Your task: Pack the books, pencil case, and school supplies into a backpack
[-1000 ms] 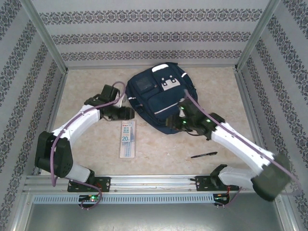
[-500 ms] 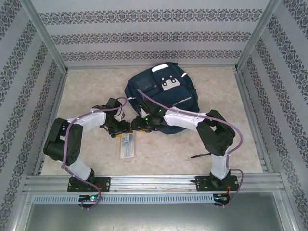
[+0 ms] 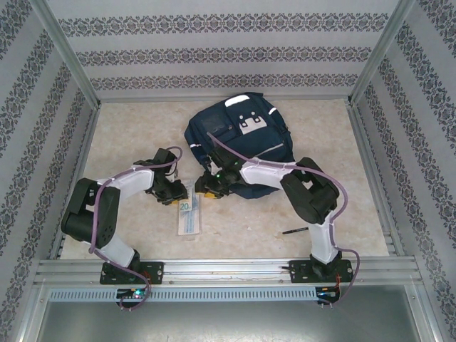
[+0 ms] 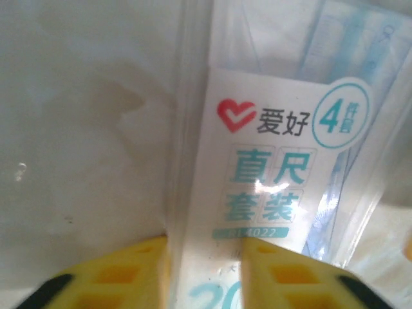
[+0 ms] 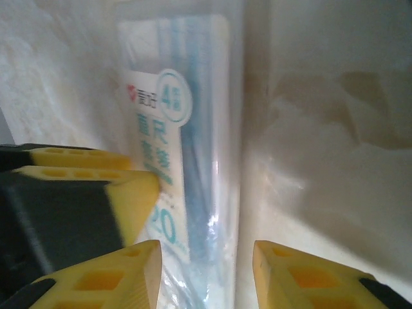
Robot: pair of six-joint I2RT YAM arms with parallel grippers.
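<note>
The case's long edge (image 3: 196, 195) (image 5: 228, 261) runs between my right gripper's open fingers, so my right gripper should move farther in toward my left gripper next, then close.
The ruler set (image 3: 189, 216) lies flat on the table just below the backpack (image 3: 242, 142), its "20" end towards the bag. My left gripper (image 3: 179, 199) is at that end. In the left wrist view the ruler set (image 4: 270, 161) lies under my left gripper's (image 4: 205, 241) narrowed jaws, one yellow finger over its label. My right gripper (image 3: 206, 191) comes in from the other side. It stands open (image 5: 206, 248) over the set's (image 5: 193, 129) long edge, beside a left finger (image 5: 132, 199). The black pen (image 3: 296, 230) lies to the lower right. The books are out of view.
The backpack rests flat at the back centre of the marbled table, close behind both grippers. Metal frame posts and patterned walls enclose the table on three sides. The right arm's elbow (image 3: 313, 189) stands over the bag's lower right corner.
My right arm swung left from the backpack's lower edge to the ruler set's top end. My left gripper moved down onto the set and narrowed its jaws on it.
</note>
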